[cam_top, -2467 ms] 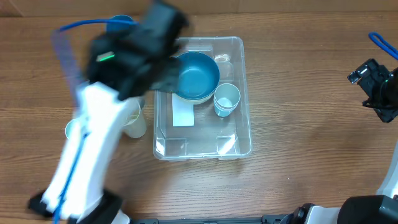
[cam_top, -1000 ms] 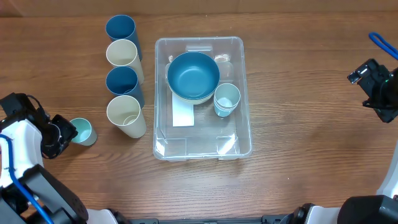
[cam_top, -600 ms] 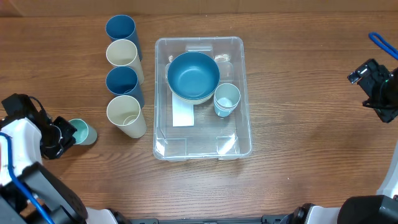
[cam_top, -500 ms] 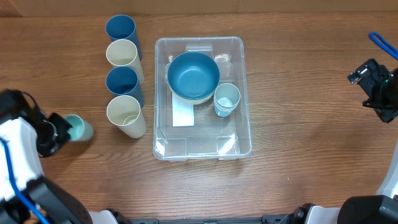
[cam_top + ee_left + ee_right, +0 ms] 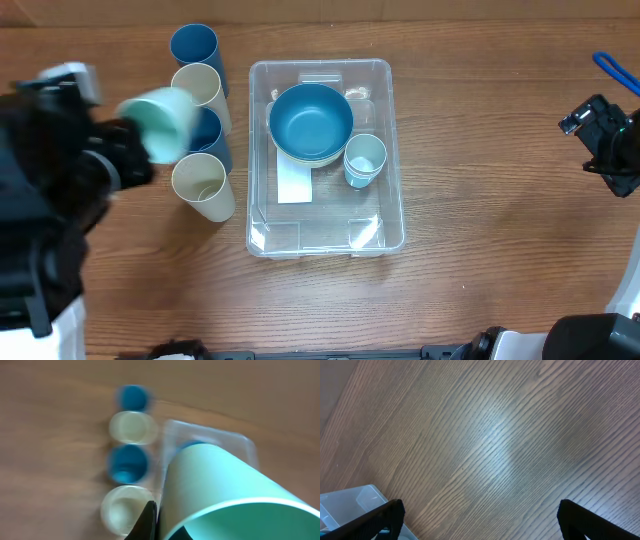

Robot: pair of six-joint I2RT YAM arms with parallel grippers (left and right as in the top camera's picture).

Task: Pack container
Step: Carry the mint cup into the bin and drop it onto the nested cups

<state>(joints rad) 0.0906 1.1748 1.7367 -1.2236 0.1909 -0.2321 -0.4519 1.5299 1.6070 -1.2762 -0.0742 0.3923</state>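
The left gripper will next cross over the blue bowl and lower the mint green cup into that opening (image 5: 366,154), as the small pale blue cup stands in the container with its top open.
The clear container (image 5: 322,228) lies at the table's middle, with a blue bowl (image 5: 311,122) and a small pale blue cup (image 5: 364,160) inside it. My left gripper (image 5: 132,145) is raised over the table's left side, blurred, and shut on the rim of a mint green cup (image 5: 160,122), which lies tilted on its side. In the left wrist view the mint green cup (image 5: 220,485) fills the lower right, with my left gripper (image 5: 162,527) pinching its wall; the container (image 5: 215,440) shows blurred behind it. My right gripper (image 5: 487,520) hangs open over bare wood at the far right.
A row of tall cups stands left of the container: blue (image 5: 193,45), cream (image 5: 198,87), blue (image 5: 212,140) partly hidden, cream (image 5: 203,185). A corner of the container (image 5: 345,505) shows in the right wrist view. A blue cable (image 5: 615,72) lies at the right edge.
My left gripper shut on the mint green cup at the table's left edge, then lifted it up and toward the row of cups. The right arm has not moved.
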